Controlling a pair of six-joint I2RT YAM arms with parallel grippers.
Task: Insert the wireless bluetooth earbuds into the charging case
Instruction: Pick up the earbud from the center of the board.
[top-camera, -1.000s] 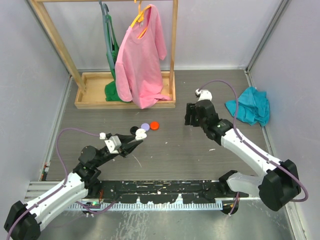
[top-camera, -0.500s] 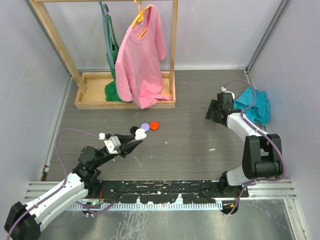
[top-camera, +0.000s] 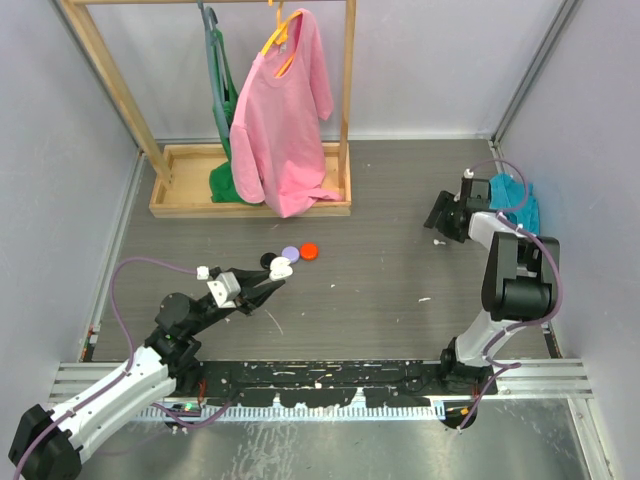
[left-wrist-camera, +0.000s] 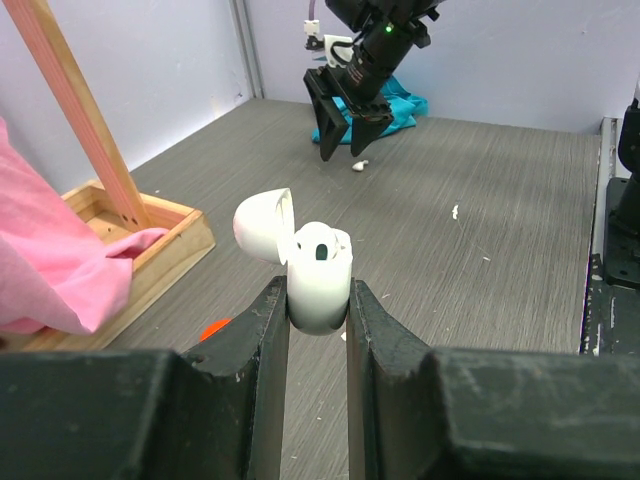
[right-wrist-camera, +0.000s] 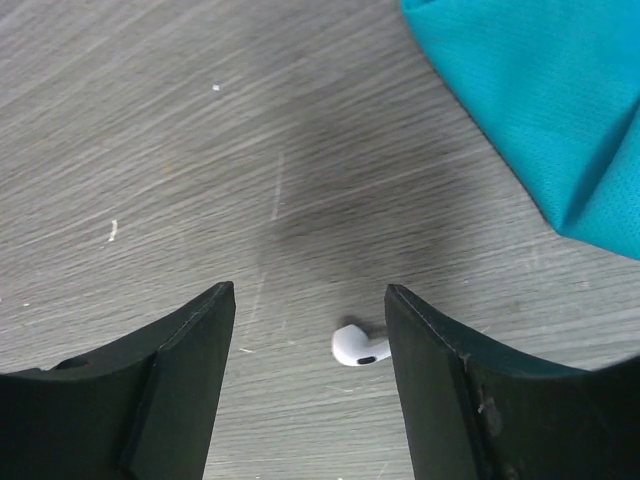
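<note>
The white earbud (top-camera: 438, 242) comes between the fingers of my right gripper next as it turns and lowers, because the earbud lies crosswise with its stem toward one finger.
A white charging case (left-wrist-camera: 318, 275), lid flipped open, is clamped upright between the fingertips of my left gripper (left-wrist-camera: 317, 292), which is shut on it; from above, the case (top-camera: 283, 267) sits just past the left gripper (top-camera: 276, 285). One white earbud (right-wrist-camera: 358, 347) lies on the grey table, between the fingers of my open right gripper (right-wrist-camera: 308, 295) and close to the right-hand finger. In the top view the earbud (top-camera: 437, 242) is a small white speck just below the right gripper (top-camera: 445, 222). The left wrist view also shows that earbud (left-wrist-camera: 358, 166) under the right gripper (left-wrist-camera: 342, 140).
A teal cloth (top-camera: 510, 205) lies crumpled right beside the right gripper, by the right wall. Red (top-camera: 309, 250), lilac (top-camera: 290, 253) and dark (top-camera: 268, 261) round pieces sit near the case. A wooden rack with a pink shirt (top-camera: 283, 110) stands at the back.
My right arm has moved a little further right and down and now hangs over the earbud beside the teal cloth, jaws slightly wider. The left arm has not moved.
</note>
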